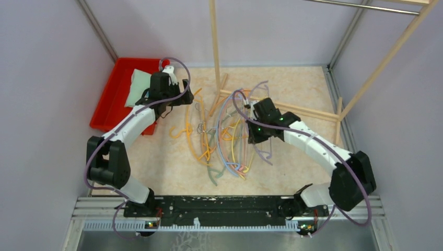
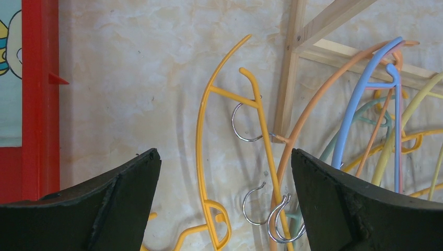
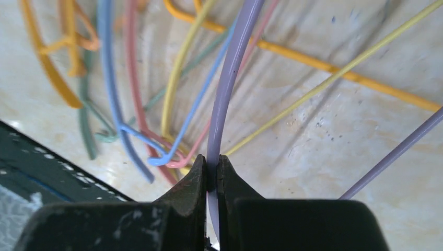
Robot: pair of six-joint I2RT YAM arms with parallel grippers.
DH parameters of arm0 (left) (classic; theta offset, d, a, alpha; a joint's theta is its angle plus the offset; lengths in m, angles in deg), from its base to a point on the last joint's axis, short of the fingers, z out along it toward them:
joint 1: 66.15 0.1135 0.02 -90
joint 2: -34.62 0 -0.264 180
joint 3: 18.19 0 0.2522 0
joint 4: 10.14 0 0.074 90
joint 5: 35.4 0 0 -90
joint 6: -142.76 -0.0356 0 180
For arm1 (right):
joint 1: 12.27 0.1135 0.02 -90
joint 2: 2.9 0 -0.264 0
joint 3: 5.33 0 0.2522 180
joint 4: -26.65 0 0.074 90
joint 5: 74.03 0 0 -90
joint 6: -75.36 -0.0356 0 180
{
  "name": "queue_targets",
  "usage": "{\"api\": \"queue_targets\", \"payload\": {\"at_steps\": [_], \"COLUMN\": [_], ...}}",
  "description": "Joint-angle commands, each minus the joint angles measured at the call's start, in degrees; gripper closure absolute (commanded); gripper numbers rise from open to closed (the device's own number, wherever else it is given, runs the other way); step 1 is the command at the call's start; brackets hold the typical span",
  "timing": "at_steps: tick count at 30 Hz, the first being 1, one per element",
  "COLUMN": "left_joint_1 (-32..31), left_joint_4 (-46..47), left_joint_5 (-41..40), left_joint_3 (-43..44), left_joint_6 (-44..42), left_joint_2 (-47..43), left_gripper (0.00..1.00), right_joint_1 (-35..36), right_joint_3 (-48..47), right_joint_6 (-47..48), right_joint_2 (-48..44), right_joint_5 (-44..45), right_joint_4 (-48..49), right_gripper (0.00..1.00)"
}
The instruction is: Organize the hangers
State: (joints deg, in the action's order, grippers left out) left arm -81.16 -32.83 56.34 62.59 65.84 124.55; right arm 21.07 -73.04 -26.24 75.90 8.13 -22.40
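Note:
The lavender hanger goes up and outward next in my right gripper, to hook and release on the bare metal rod (image 1: 352,4), above and outward of the gripper.
A tangled pile of hangers (image 1: 224,138) in orange, yellow, green, blue, pink and lavender lies in the middle of the table. My right gripper (image 3: 211,167) is shut on the thin bar of a lavender hanger (image 3: 228,86), low over the right side of the pile (image 1: 253,137). Beneath it lie a blue hanger (image 3: 107,78), a pink hanger (image 3: 133,89) and an orange hanger (image 3: 313,63). My left gripper (image 2: 224,175) hovers open over the pile's left edge (image 1: 185,97), holding nothing. Below it are a yellow hanger (image 2: 201,136) and several metal hooks (image 2: 251,206).
A red tray (image 1: 117,97) holding a pale cloth sits at the far left. The pale wooden rack poles (image 1: 215,47) rise behind the pile, with base rails (image 1: 308,111) lying on the table to the right. Grey walls close in on both sides.

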Motion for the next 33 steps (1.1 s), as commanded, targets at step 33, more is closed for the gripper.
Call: {"api": "queue_targets", "payload": {"at_steps": [33], "left_joint_1": [0.2], "left_joint_4": [-0.1], "left_joint_5": [-6.2], "left_joint_3": [-3.2], "left_joint_6": [-4.0], "left_joint_2": [-4.2], "left_gripper": [0.00], "right_joint_1": [-13.6], "right_joint_3": [-47.7], "right_joint_6": [-11.0], "right_joint_2": [8.0], "right_joint_5": [7.9], "right_joint_4": [31.2], "right_gripper": [1.00]}}
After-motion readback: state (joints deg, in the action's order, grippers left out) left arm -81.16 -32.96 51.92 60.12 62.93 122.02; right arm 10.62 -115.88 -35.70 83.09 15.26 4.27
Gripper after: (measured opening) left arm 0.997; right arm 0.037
